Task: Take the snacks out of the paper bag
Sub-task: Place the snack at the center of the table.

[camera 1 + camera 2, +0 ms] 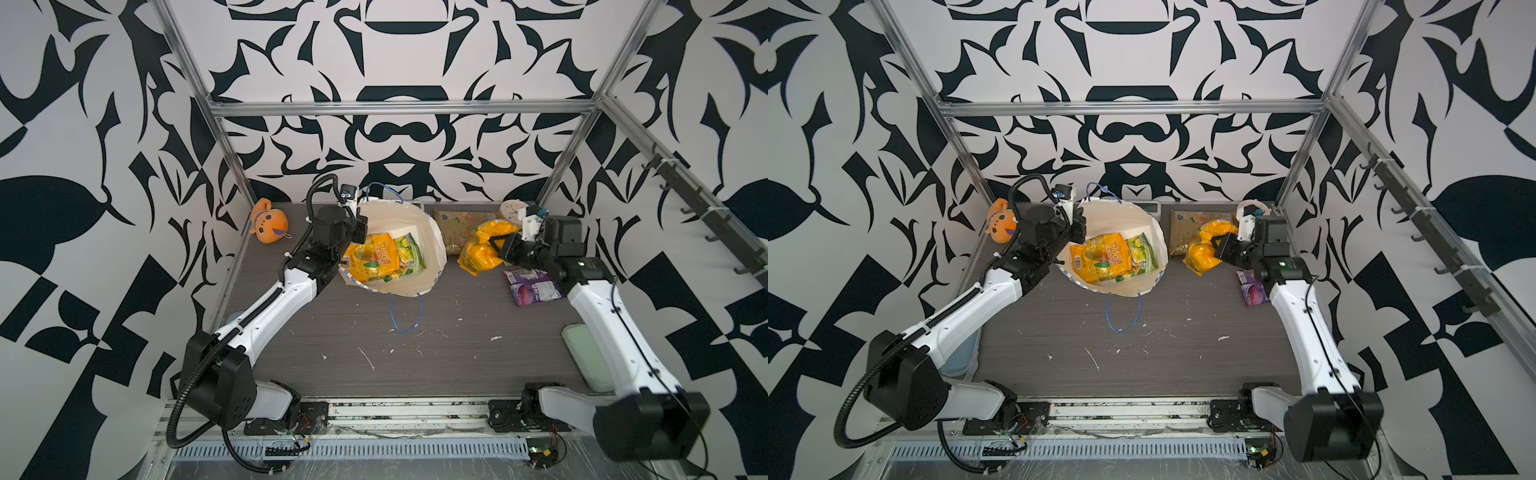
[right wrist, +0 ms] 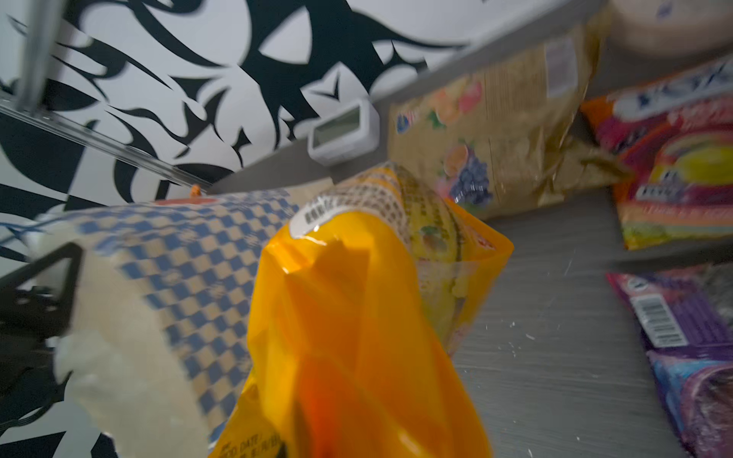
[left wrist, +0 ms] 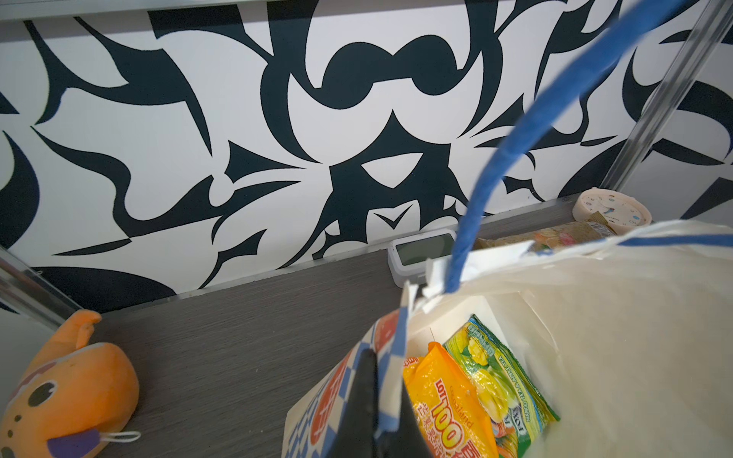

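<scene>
The bare tabletop beside the bag lies below my right gripper. I should next lower its orange-yellow snack toward the bag and release the snack there.
The paper bag (image 1: 432, 232) stands open at the back middle of the table, white inside, with a checker band (image 3: 390, 357) outside. My left gripper (image 1: 359, 232) is shut on its left rim (image 3: 386, 396). Inside lie an orange-yellow snack (image 1: 372, 255) and a green snack (image 1: 409, 251). Right of the bag, my right gripper (image 1: 496, 245) is shut on a second orange-yellow snack (image 1: 482, 249), crumpled and held well above the table (image 2: 357, 317). A gold snack (image 1: 461, 226), a purple snack (image 1: 532, 286) and a red-pink snack (image 2: 674, 170) lie on the table outside the bag.
An orange plush toy (image 1: 268, 222) sits at the back left corner. A round cream clock (image 1: 513, 210) stands at the back right. A small white display unit (image 3: 422, 251) stands behind the bag. A pale green pad (image 1: 588, 357) lies by the right edge. One blue cord handle (image 1: 405, 311) hangs forward.
</scene>
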`<act>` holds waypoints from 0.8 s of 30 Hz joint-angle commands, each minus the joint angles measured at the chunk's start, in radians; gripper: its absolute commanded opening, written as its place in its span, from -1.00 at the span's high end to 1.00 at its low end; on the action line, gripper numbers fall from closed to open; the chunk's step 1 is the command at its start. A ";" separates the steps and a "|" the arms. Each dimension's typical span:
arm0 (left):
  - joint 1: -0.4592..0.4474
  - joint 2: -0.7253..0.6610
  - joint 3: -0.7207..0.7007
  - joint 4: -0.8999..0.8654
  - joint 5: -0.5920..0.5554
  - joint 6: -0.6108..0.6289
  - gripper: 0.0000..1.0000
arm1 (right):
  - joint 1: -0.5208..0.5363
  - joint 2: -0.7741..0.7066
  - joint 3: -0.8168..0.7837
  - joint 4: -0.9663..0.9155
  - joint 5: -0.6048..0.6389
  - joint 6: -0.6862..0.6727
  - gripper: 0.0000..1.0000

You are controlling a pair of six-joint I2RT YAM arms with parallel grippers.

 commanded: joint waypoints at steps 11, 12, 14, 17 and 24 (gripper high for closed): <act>0.006 -0.010 0.055 0.051 0.021 -0.012 1.00 | 0.016 0.399 0.069 0.168 -0.474 -0.163 1.00; 0.006 -0.010 0.055 0.050 0.021 -0.013 1.00 | 0.016 0.425 0.086 0.127 -0.472 -0.204 1.00; 0.006 -0.010 0.056 0.051 0.025 -0.011 1.00 | 0.014 0.461 0.115 0.059 -0.436 -0.257 0.92; 0.006 -0.007 0.062 0.045 0.028 -0.009 1.00 | 0.006 0.467 0.147 -0.015 -0.341 -0.293 0.52; 0.006 -0.006 0.063 0.036 0.037 -0.008 1.00 | -0.008 0.365 0.222 -0.193 0.089 -0.247 0.07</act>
